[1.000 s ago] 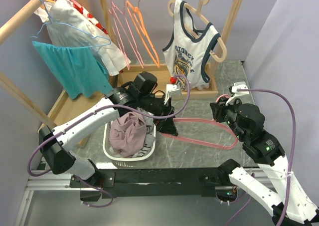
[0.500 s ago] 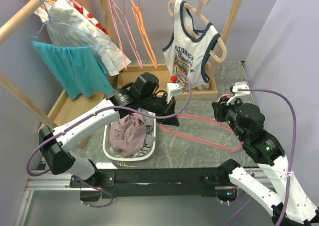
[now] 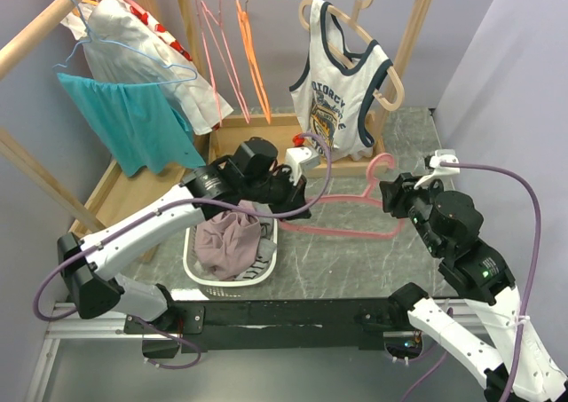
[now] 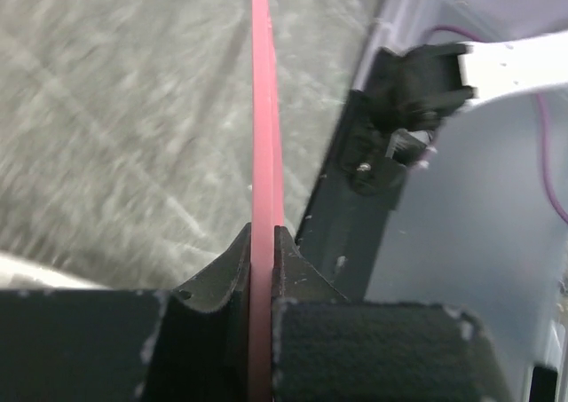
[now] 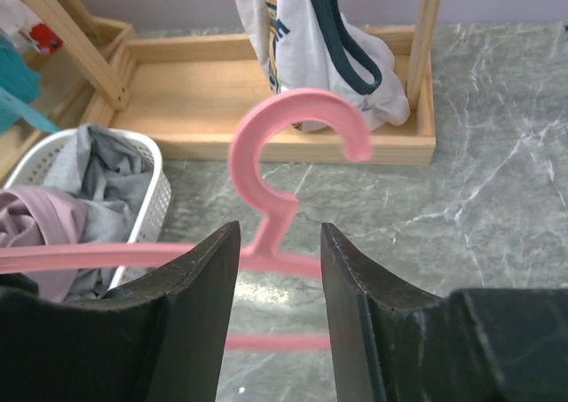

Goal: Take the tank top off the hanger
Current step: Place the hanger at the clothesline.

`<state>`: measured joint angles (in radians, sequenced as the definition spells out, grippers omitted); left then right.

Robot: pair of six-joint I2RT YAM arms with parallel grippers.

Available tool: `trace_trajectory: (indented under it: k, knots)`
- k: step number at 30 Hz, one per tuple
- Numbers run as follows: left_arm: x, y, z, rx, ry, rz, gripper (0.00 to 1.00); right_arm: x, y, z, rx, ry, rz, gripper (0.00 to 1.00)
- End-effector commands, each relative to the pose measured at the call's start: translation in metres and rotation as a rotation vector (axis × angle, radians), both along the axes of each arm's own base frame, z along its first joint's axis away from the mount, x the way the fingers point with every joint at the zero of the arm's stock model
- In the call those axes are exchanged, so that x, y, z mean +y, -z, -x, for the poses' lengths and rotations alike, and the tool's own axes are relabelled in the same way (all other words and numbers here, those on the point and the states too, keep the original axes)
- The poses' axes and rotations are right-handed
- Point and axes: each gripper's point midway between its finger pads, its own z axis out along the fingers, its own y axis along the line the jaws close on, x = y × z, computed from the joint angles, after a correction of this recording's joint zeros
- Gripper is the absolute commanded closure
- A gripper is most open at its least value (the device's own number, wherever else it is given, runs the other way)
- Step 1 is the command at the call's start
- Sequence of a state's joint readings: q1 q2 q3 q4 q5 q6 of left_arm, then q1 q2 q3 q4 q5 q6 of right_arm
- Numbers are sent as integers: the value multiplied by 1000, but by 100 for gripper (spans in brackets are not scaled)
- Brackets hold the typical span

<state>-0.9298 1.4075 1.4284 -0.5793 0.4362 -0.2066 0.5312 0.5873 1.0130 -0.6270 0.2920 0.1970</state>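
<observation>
I will raise my left gripper outward, as the bare bar beside the orange hangers is above and outward of it, turn the pink hanger's hook over that gap, and release.
A bare pink hanger (image 3: 355,232) hangs level above the table between the arms, its hook (image 3: 382,165) pointing to the back. My left gripper (image 3: 297,208) is shut on its left end; in the left wrist view the pink bar (image 4: 264,109) runs straight out from the clamped jaws (image 4: 263,242). My right gripper (image 3: 397,198) is open by the hook. In the right wrist view the hook (image 5: 297,109) lies beyond the parted fingers (image 5: 280,231), untouched. A white tank top (image 3: 342,91) with navy trim hangs on a beige hanger on the rack, also visible as the tank top (image 5: 293,29) in the right wrist view.
A white basket (image 3: 200,264) holding mauve and grey clothes sits under the left arm. The wooden rack's tray base (image 3: 266,140) stands behind it. Pink and orange hangers (image 3: 240,47) hang on the rail. Teal and white garments (image 3: 133,109) hang on a second rack at left.
My left gripper shut on the hanger's left end and lifted it up and toward the back. My right gripper opened and let go of the hook end.
</observation>
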Motion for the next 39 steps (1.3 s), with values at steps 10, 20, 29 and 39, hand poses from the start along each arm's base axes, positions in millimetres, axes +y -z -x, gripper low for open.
trace_trajectory:
  k: [10, 20, 29, 39]
  knots:
    - [67, -60, -3, -45, -385, 93, 99, -12, -36, 5, -106, 64, -112, 49]
    - [108, -87, -30, -143, -725, 53, 99, -15, -32, 6, -89, 89, -119, 49]
    - [109, -110, -76, -327, -903, 57, 99, -17, -23, 5, -72, 104, -111, 48]
    - [92, -153, -130, -530, -1039, 48, 99, -16, -11, 3, -45, 109, -106, 48]
